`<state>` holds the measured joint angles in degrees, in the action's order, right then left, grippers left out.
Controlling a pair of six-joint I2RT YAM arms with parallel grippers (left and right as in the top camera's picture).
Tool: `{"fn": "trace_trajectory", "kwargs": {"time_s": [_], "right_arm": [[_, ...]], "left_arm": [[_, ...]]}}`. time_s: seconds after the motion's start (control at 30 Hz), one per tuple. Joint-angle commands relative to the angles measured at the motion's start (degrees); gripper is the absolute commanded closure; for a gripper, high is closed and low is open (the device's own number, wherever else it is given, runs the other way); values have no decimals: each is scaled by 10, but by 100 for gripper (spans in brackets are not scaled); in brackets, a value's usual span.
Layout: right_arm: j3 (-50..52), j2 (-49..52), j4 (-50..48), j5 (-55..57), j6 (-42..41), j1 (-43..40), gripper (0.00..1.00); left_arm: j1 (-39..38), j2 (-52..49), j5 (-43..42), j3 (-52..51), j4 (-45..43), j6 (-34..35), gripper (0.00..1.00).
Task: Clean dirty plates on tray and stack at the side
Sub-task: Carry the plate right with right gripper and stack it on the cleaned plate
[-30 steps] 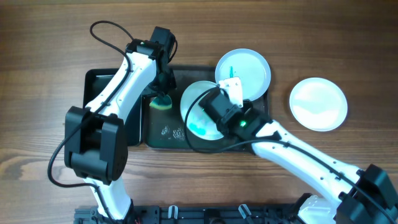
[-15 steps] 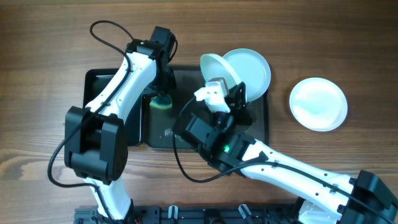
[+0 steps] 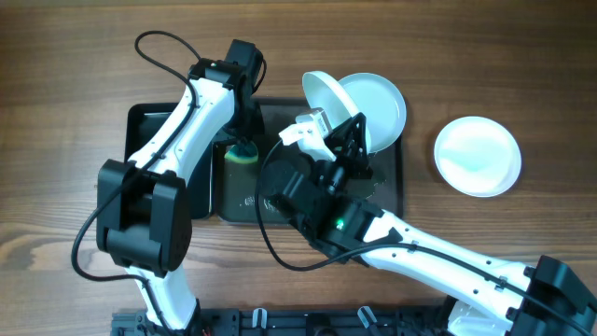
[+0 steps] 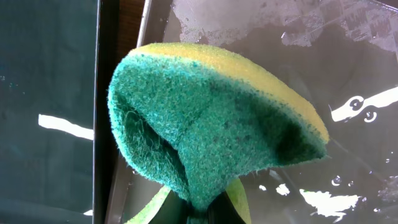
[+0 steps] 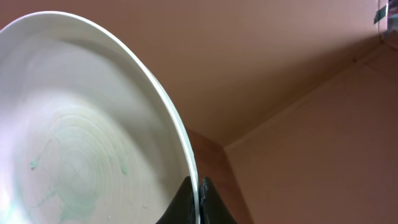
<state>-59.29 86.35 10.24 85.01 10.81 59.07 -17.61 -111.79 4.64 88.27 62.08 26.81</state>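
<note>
My right gripper holds the tilted plate, and one plate already lies beside the large tray (image 3: 387,191). I will swing my right gripper over that plate, turn the tilted plate level, and lower it there to release.
My right gripper (image 3: 343,126) is shut on the rim of a white plate (image 3: 320,91) and holds it tilted on edge, high above the large dark tray (image 3: 387,191). In the right wrist view, faint teal-green smears show on this plate (image 5: 81,137), clamped between the jaws (image 5: 199,194). A second plate (image 3: 381,105) lies at the tray's far right corner, partly hidden behind the held one. A third plate (image 3: 477,156) lies on the table to the right. My left gripper (image 3: 244,140) is shut on a green-and-yellow sponge (image 4: 211,124) over the tray's wet left end (image 4: 348,62).
A smaller black tray (image 3: 149,121) lies against the large tray's left side and also shows in the left wrist view (image 4: 43,74). Water and suds streak the large tray's floor (image 3: 256,198). Wooden table surrounds both trays. My right arm spans the front right.
My right gripper has lifted the white plate off the tray and tipped it up on edge, with little motion in the last half second. The left arm and sponge have not moved.
</note>
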Motion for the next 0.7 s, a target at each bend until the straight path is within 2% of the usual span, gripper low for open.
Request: {"fn": "trace_trajectory", "kwargs": {"time_s": [0.0,0.17,0.23,0.33,0.4,0.43,0.53,0.67], "right_arm": [[28,-13,23,-39,-48,-21,96],[37,-24,178,-278,-287,-86,96],[26,-53,214,-360,-339,-116,96],[17,-134,228,-531,-350,-192,96],[18,-197,241,-669,-351,-287,96],[18,-210,247,-696,-352,-316,96],[18,-248,286,-792,-369,-470,96],[20,-237,322,-839,-364,-659,96]], "left_arm": [[4,17,-3,13,-1,-9,96],[4,17,-3,13,-1,-9,96],[4,17,-3,13,1,-9,96],[4,17,-2,13,11,-12,96],[4,17,-3,13,13,-12,96],[4,17,-3,13,12,-11,96],[4,17,-3,13,12,-11,96],[4,17,-3,13,14,-11,96]]}}
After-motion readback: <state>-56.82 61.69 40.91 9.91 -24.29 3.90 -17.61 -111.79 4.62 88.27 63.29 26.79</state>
